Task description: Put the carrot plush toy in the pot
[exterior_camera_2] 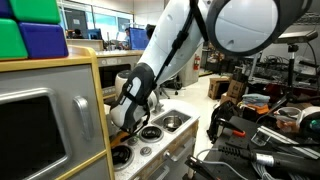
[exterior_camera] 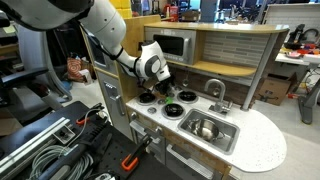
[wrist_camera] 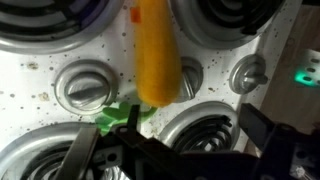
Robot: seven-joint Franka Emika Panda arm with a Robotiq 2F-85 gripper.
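The carrot's thick end [wrist_camera: 160, 89] is near the middle of the wrist view, between left and right, so my gripper should go lower next until its fingers straddle the carrot and close.
In the wrist view the carrot plush toy [wrist_camera: 155, 55] lies on the white stove top between the burners, with its green leafy end [wrist_camera: 120, 118] towards my gripper. My gripper [wrist_camera: 172, 142] is open just above the stove, its fingers spread wide, and the carrot's leafy end lies near the left finger. The picture is blurred. In both exterior views the gripper [exterior_camera: 160, 88] [exterior_camera_2: 128, 122] hangs over the burners and partly hides the carrot. The shiny silver pot [exterior_camera: 205, 128] [exterior_camera_2: 172, 122] sits in the sink basin beside the stove.
Black coil burners [wrist_camera: 190, 130] and silver knobs [wrist_camera: 85, 88] surround the carrot. A faucet [exterior_camera: 215, 92] stands behind the sink. The toy kitchen's back wall and microwave [exterior_camera: 172, 45] rise close behind the stove. Cables and tools lie on a black workbench.
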